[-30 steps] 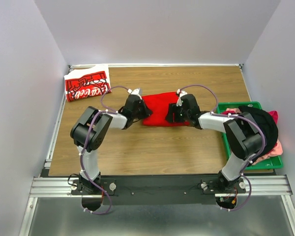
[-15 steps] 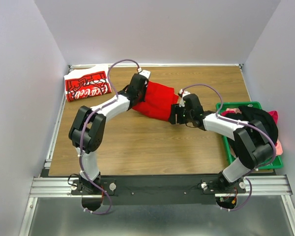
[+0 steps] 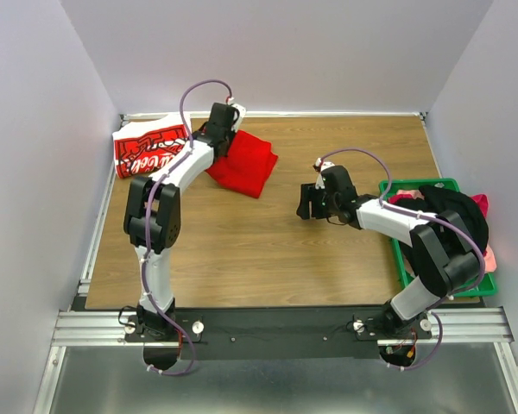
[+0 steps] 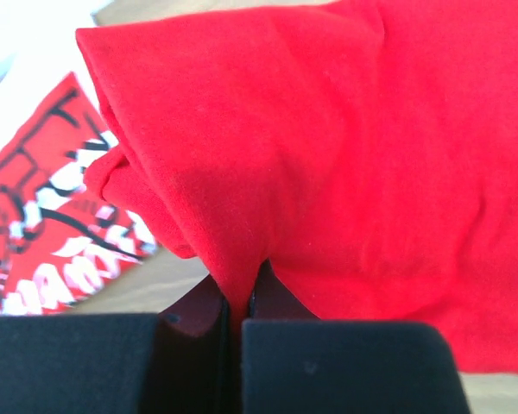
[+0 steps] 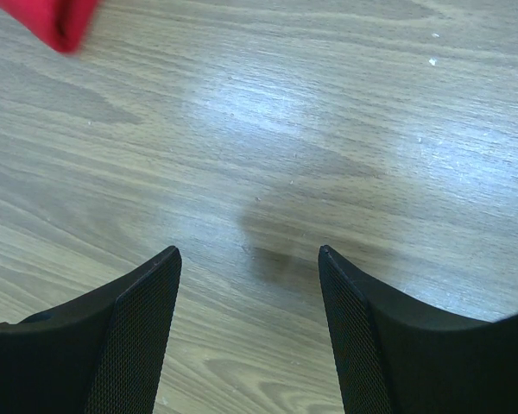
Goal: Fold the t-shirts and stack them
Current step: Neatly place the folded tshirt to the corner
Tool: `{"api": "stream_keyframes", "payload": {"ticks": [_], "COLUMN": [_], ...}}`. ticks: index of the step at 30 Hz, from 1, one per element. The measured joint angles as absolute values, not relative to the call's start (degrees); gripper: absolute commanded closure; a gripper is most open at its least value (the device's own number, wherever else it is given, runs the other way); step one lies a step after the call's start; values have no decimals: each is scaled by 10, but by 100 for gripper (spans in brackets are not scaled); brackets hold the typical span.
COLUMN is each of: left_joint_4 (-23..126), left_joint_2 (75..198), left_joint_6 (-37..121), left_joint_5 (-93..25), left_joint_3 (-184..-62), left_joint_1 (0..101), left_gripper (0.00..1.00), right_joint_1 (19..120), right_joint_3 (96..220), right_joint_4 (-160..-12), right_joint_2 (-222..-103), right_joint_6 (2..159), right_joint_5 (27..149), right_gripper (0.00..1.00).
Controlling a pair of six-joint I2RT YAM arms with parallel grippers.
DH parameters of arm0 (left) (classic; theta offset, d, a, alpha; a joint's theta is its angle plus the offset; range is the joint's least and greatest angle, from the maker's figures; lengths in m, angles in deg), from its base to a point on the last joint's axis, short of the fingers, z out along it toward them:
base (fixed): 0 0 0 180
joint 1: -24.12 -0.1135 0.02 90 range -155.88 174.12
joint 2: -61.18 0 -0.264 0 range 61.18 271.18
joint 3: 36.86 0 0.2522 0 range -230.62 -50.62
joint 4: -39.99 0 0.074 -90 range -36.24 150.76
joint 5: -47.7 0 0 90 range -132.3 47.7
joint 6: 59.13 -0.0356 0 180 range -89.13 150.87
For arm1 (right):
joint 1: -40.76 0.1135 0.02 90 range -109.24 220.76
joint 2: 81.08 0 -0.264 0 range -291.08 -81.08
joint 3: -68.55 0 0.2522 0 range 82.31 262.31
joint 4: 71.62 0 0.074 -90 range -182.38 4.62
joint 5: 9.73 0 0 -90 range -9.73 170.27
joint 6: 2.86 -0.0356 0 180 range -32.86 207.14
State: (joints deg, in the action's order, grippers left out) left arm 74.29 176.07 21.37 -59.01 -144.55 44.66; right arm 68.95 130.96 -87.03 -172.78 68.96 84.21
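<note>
The plain t-shirt in my left gripper goes up and outward next, over the t-shirt with white lettering folded at the table's far corner, then comes down there.
The folded plain red t-shirt (image 3: 246,164) hangs from my left gripper (image 3: 217,138), which is shut on its edge near the back left of the table. In the left wrist view the red cloth (image 4: 345,164) is pinched between the jaws of the left gripper (image 4: 235,297). The red t-shirt with white lettering (image 3: 153,147) lies folded at the back left corner and shows in the left wrist view (image 4: 43,233). My right gripper (image 3: 304,203) is open and empty above bare wood in the middle; in the right wrist view (image 5: 249,259) a red corner (image 5: 65,21) shows at top left.
A green crate (image 3: 425,186) with dark and pink clothes stands at the right edge of the table. Grey walls close in the table on three sides.
My left gripper has carried the plain red t-shirt from the table's middle to the back left, towards the lettered shirt. My right gripper has let go of it and stays open.
</note>
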Motion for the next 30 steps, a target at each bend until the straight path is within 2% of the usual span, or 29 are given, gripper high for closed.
{"api": "stream_keyframes", "payload": {"ticks": [18, 30], "left_joint_4": [852, 882], "left_joint_2": [1851, 1865], "left_joint_6": [122, 114], "left_joint_5": [-556, -524], "left_joint_3": [-1699, -1791], "left_joint_1": [322, 276], "left_gripper": [100, 100], "right_joint_1": [689, 689], "right_joint_3": [1310, 1310], "right_joint_4": [-874, -877], "right_joint_2": [-1734, -1748], "right_joint_6": [690, 690], "right_joint_5": [842, 842], "right_gripper": [28, 28]}}
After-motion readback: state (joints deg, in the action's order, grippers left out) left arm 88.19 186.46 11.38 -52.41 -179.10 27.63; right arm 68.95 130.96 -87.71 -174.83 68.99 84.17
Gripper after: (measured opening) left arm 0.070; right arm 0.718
